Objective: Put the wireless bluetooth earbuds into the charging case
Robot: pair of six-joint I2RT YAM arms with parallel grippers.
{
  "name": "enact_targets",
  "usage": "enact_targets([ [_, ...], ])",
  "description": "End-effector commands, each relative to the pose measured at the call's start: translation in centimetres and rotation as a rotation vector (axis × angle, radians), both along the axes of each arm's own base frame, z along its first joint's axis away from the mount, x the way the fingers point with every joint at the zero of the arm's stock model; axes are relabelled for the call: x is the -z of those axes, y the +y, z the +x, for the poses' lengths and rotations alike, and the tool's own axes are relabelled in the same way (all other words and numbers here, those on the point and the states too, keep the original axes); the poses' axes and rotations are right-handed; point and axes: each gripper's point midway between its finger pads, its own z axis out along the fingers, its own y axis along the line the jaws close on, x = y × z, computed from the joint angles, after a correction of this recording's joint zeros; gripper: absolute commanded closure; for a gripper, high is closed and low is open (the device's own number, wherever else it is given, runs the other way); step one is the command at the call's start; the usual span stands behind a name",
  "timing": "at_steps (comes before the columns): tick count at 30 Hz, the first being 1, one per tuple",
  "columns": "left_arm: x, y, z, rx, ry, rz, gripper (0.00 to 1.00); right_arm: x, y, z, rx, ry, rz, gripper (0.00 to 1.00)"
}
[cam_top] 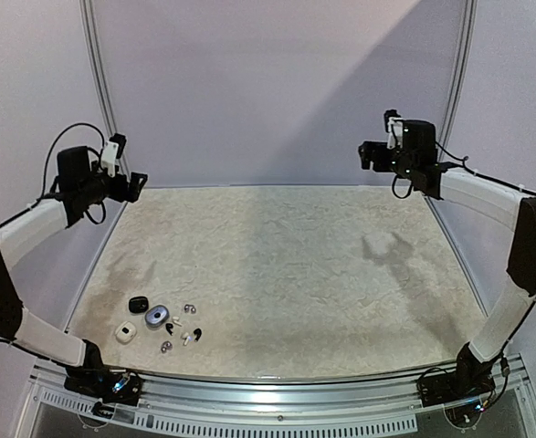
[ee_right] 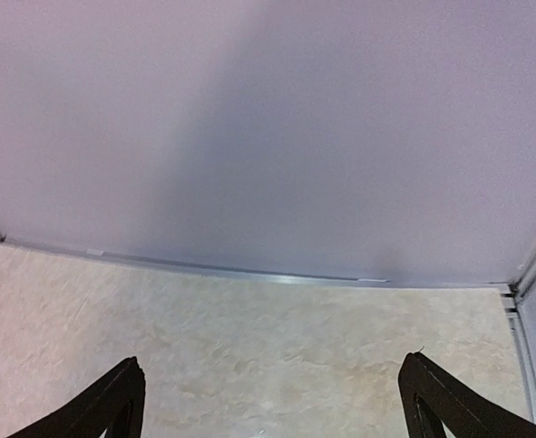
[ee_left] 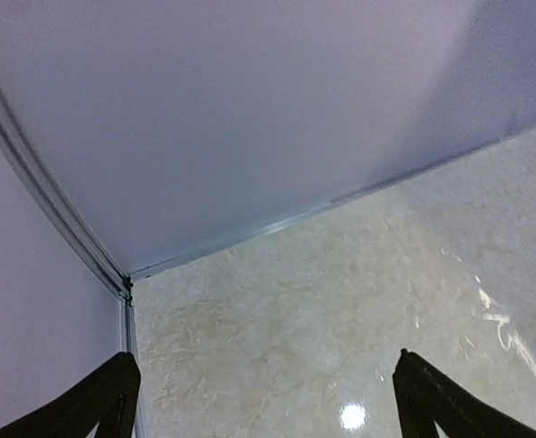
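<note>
The lavender case lies below, nearer the base, so my left gripper swings back and down next, tips its fingers toward the table and closes on it.
In the top view, three small cases lie at the near left of the table: a black case, a lavender case and a white case. Tiny earbuds lie scattered just right of them: two black ones, two whitish ones and greyish ones. My left gripper is raised at the far left, open and empty. My right gripper is raised at the far right, open and empty. Neither wrist view shows cases or earbuds.
The marble-patterned table is enclosed by pale walls with metal frame rails. The left wrist view shows the back-left corner post; the right wrist view shows the back wall's base rail.
</note>
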Motion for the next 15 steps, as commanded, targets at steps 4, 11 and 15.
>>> enact_targets([
  [4, 12.0, -7.2, -19.8, 0.671, 0.929, 0.383, 0.04, 7.1, 11.7, -3.5, -0.322, 0.217, -0.217, 0.03],
  [11, 16.4, -5.9, -27.4, 0.748, 1.196, 0.68, 0.18, 12.0, 16.0, -6.7, -0.387, 0.328, -0.312, 0.04],
  [15, 18.9, -6.9, -26.2, 0.696, 1.123, 0.749, 0.16, 13.5, 17.0, -8.5, -0.402, 0.371, -0.373, 0.04],
])
